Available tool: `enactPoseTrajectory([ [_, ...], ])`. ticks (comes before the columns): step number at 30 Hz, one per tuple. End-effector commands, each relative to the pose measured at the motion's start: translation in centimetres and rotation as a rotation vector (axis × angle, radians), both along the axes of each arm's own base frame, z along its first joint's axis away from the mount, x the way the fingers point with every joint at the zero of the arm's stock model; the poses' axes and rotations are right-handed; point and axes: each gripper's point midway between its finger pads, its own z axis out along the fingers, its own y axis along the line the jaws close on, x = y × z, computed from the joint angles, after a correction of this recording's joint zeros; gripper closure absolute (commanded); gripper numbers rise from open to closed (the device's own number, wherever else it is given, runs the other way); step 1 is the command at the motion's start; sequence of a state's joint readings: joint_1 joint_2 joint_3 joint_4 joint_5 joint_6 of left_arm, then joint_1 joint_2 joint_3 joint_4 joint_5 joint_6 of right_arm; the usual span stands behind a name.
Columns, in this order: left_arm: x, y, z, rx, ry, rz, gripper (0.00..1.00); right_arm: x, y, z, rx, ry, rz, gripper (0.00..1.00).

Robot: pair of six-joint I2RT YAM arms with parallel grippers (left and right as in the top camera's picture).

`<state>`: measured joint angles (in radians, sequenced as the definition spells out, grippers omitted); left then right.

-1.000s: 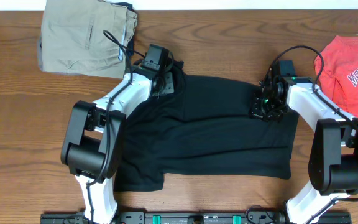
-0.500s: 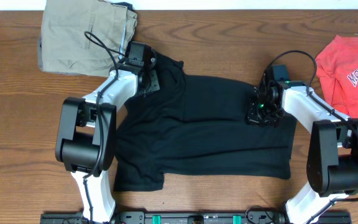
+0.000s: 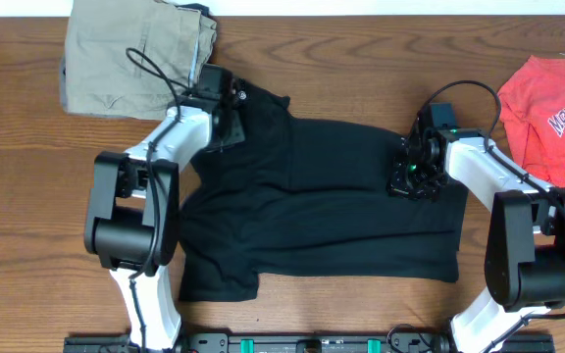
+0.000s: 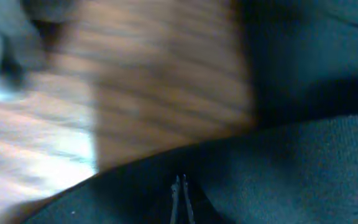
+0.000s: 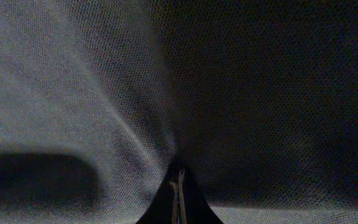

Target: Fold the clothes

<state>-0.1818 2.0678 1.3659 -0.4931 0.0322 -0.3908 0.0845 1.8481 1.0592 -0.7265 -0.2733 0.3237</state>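
Observation:
My right gripper should stay at the shirt's pinched fold and open to release it, as the cloth around lies spread on the table.
The clothes, a black short-sleeved shirt (image 3: pixel 332 206), lie spread across the middle of the wooden table (image 3: pixel 27 216). My left gripper (image 3: pixel 231 116) is at the shirt's far left corner, shut on a pinch of its fabric. The left wrist view is blurred: closed fingertips (image 4: pixel 182 182) sit in black cloth (image 4: pixel 303 168), with bare wood beyond. My right gripper (image 3: pixel 407 176) is near the shirt's far right edge, shut on the fabric. In the right wrist view the cloth (image 5: pixel 104 93) draws into a fold at the closed tips (image 5: pixel 178 177).
Folded tan khaki trousers (image 3: pixel 130 54) lie at the far left, just behind my left gripper. A red T-shirt with white lettering (image 3: pixel 557 98) lies at the right edge. The arm bases stand at the near edge.
My left gripper has moved left and slightly away, dragging the shirt's far left corner with it. The right gripper shifted a little left, then held still.

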Motion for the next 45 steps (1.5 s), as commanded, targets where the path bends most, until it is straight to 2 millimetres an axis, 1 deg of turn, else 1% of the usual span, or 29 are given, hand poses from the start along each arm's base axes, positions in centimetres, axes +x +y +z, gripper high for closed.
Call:
enactPoseTrajectory([
  [1, -3.7, 6.8, -3.7, 0.183, 0.161, 0.182, 0.94, -1.4, 0.1, -1.1, -0.016, 0.047, 0.002, 0.99],
  [3, -4.8, 9.3, -3.3, 0.252, 0.193, 0.254, 0.94, -1.2, 0.1, -1.1, -0.015, 0.039, 0.001, 0.99],
  [5, -5.4, 10.8, -2.9, 0.277, 0.215, 0.282, 0.94, -1.0, 0.1, -1.1, -0.018, 0.031, 0.001, 0.99],
  [8, -6.0, 11.7, -2.3, 0.276, 0.229, 0.305, 0.94, -0.9, 0.1, -1.1, -0.02, 0.024, 0.001, 0.99],
  [12, -5.8, 12.1, -0.8, 0.276, 0.204, 0.318, 0.94, -0.7, -0.1, -1.2, -0.032, 0.017, -0.001, 0.99],
  [14, -5.8, 12.8, 0.7, 0.309, 0.174, 0.352, 0.94, -0.7, -0.3, -1.2, -0.041, 0.018, -0.001, 0.99],
  [16, -5.9, 13.8, 2.9, 0.355, 0.129, 0.403, 0.94, -0.8, -0.4, -1.2, -0.045, 0.023, -0.001, 0.99],
  [20, -6.1, 14.7, 6.9, 0.39, 0.054, 0.428, 0.94, -0.8, -0.6, -1.3, -0.06, 0.022, -0.001, 0.99],
  [24, -6.8, 15.7, 11.0, 0.42, -0.023, 0.459, 0.94, -0.8, -1.1, -1.4, -0.086, 0.019, -0.003, 0.99],
  [27, -7.2, 15.7, 13.4, 0.407, -0.075, 0.47, 0.94, -0.5, -1.3, -1.3, -0.087, 0.014, -0.01, 0.99],
  [28, -7.3, 15.5, 13.9, 0.392, -0.086, 0.468, 0.94, -0.3, -1.4, -1.2, -0.086, 0.009, -0.015, 0.99],
  [29, -7.4, 15.0, 14.3, 0.354, -0.096, 0.459, 0.94, 0.0, -1.7, -0.9, -0.085, 0.003, -0.024, 0.99],
  [31, -7.2, 13.1, 14.6, 0.243, -0.106, 0.43, 0.94, 0.8, -2.2, -0.3, -0.084, -0.009, -0.043, 0.99],
  [32, -7.0, 11.8, 14.7, 0.169, -0.108, 0.394, 0.94, 1.3, -2.5, 0.2, -0.084, -0.017, -0.054, 0.99],
  [35, -5.8, 6.9, 14.7, -0.053, -0.116, 0.218, 0.94, 3.0, -3.5, 1.5, -0.081, -0.05, -0.085, 0.99],
  [37, -5.1, 3.7, 14.8, -0.166, -0.126, 0.112, 0.94, 4.3, -3.8, 2.5, -0.077, -0.086, -0.098, 0.95],
  [38, -4.6, 2.2, 14.7, -0.208, -0.137, 0.062, 0.94, 4.6, -3.9, 2.7, -0.076, -0.095, -0.099, 0.94],
  [39, -4.2, 1.1, 14.6, -0.229, -0.146, 0.025, 0.95, 5.0, -3.9, 3.0, -0.076, -0.106, -0.1, 0.92],
  [41, -3.3, -0.7, 13.9, -0.237, -0.156, -0.018, 0.94, 5.7, -3.8, 3.5, -0.074, -0.128, -0.1, 0.85],
  [44, -1.8, -3.2, 11.9, -0.244, -0.165, -0.072, 0.94, 6.5, -3.7, 3.6, -0.073, -0.16, -0.098, 0.6],
  [45, -1.3, -3.8, 11.1, -0.245, -0.167, -0.085, 0.94, 6.7, -3.7, 3.7, -0.073, -0.172, -0.093, 0.54],
])
